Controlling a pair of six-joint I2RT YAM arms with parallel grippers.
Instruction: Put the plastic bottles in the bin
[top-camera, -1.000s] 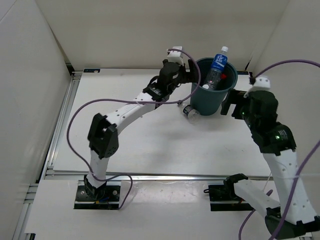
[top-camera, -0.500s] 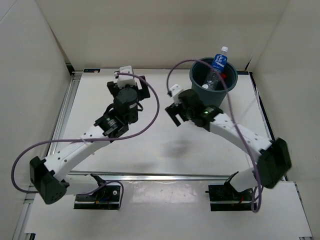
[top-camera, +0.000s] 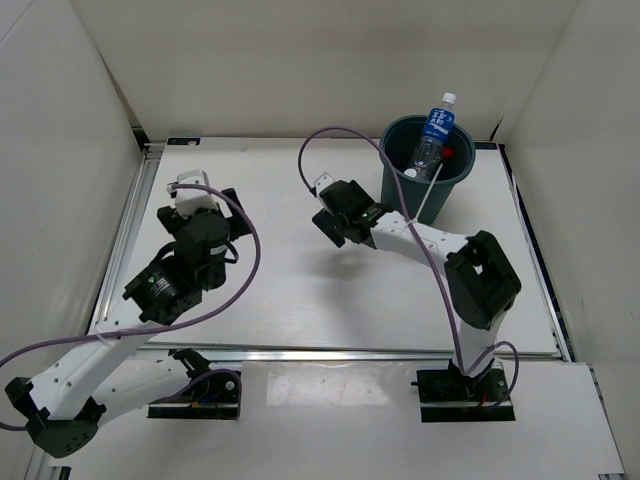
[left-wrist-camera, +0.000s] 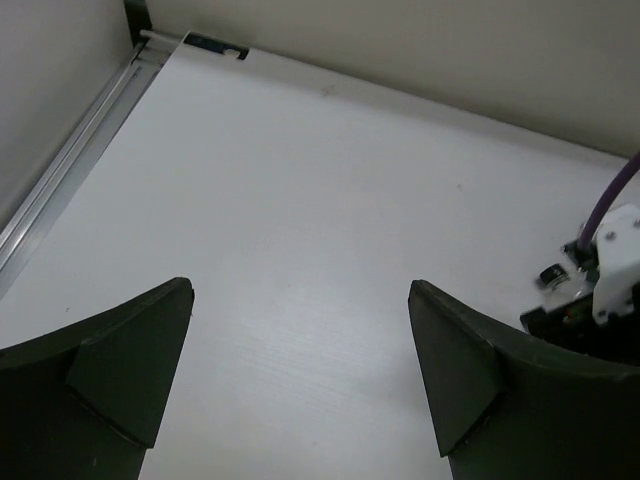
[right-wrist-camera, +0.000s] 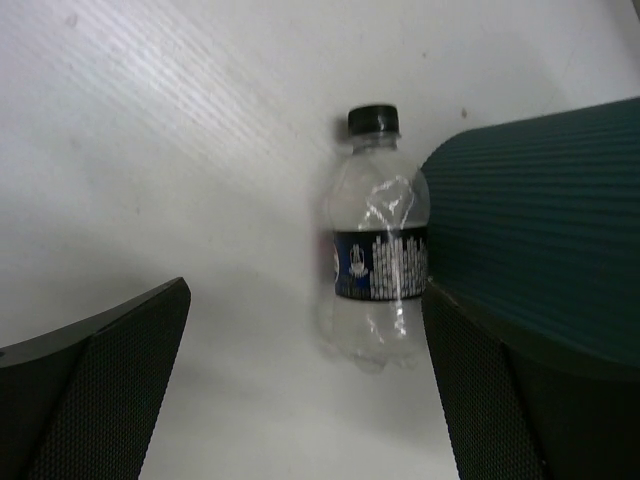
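The dark-labelled bottle (right-wrist-camera: 380, 255) lies against the bin's ribbed side, so my right gripper should next go down and toward the right in the wrist view, over that bottle.
The dark teal bin (top-camera: 400, 190) stands at the far right of the table. A blue-labelled bottle (top-camera: 437, 124) sticks out of its top. A red cap (top-camera: 447, 153) and a white cap (top-camera: 411, 173) show inside it. The dark-labelled bottle (right-wrist-camera: 378, 270) with a black cap lies on the table against the bin's ribbed wall (right-wrist-camera: 540, 240); in the top view my right arm hides it. My right gripper (right-wrist-camera: 305, 400) (top-camera: 343, 226) is open and empty just short of this bottle, left of the bin. My left gripper (left-wrist-camera: 300, 370) is open and empty over bare table at the left (top-camera: 200, 208).
White walls close in the table at the back and both sides. A metal rail (top-camera: 125, 250) runs along the left edge. Part of my right arm (left-wrist-camera: 600, 290) shows at the right edge of the left wrist view.
My left arm has drawn back from the bin to the left near side. My right gripper has swung from right of the bin to its left front and now covers the lying bottle from above.
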